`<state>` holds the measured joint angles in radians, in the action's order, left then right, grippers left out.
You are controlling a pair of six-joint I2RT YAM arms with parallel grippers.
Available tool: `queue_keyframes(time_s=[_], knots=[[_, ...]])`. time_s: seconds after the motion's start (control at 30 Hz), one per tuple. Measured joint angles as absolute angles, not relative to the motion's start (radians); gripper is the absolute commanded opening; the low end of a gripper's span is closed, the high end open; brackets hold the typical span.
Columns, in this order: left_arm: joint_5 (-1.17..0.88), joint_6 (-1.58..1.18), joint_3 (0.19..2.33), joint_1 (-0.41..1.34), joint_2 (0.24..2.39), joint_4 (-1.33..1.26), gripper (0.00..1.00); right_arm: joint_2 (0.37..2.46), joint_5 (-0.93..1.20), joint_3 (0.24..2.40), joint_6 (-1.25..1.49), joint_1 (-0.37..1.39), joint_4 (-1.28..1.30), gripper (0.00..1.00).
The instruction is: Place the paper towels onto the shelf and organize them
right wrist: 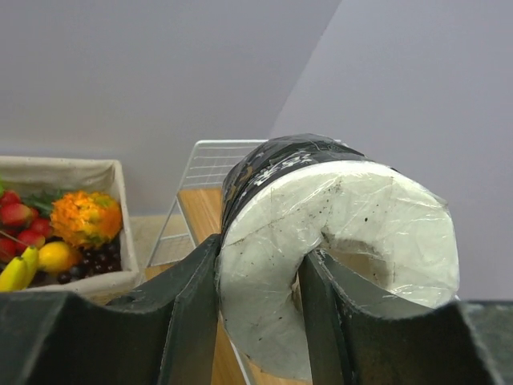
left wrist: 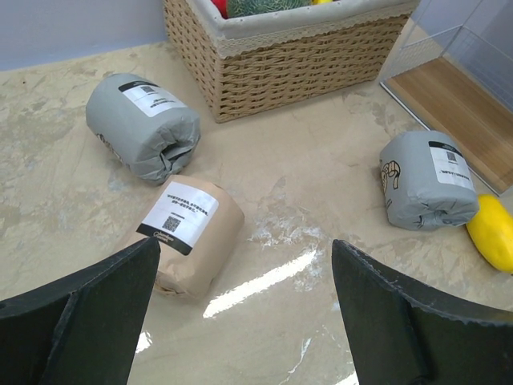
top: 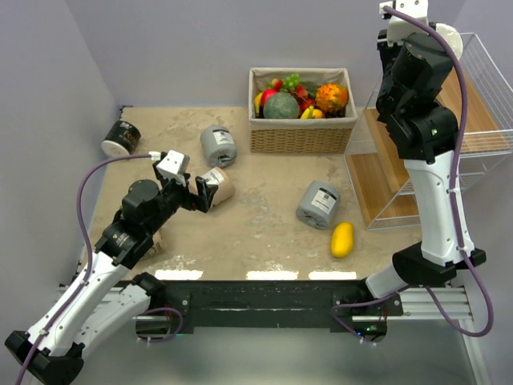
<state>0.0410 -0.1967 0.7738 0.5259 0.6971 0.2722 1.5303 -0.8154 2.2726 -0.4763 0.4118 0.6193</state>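
I will lower the black-wrapped roll with my right gripper next, toward the right in the top view, onto the upper shelf board's far end.
My right gripper is shut on a black-wrapped paper towel roll: one finger sits in its core hole, the other on the outside. It holds the roll just over the white wire shelf's top board, where the roll's white end shows. My left gripper is open and empty, low over the table, just left of a tan roll. Two grey rolls lie on the table. Another black roll lies at the far left.
A wicker fruit basket stands at the back centre, next to the shelf's lower wood board. A yellow mango lies beside the right grey roll. The wall is close behind the shelf's mesh.
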Motion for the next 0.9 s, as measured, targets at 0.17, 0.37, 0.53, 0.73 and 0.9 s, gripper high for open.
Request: queue_keyframes(time_s=[0.17,0.37,0.53,0.73,0.9], knots=[[0.042,-0.197,0.774,0.526,0.710,0.272,0.93,1.537,-0.684,2.261,-0.423,0.302,0.677,0.43],[0.056,-0.194,0.774,0.526,0.723,0.275,0.93,1.545,-0.600,2.259,-0.385,0.195,0.699,0.45],[0.068,-0.190,0.774,0.526,0.725,0.276,0.94,1.565,-0.556,2.263,-0.381,0.191,0.696,0.47],[0.078,-0.189,0.774,0.526,0.731,0.279,0.94,1.593,-0.561,2.264,-0.387,0.181,0.693,0.50],[0.082,-0.189,0.774,0.526,0.736,0.279,0.94,1.604,-0.604,2.264,-0.416,0.173,0.658,0.60]])
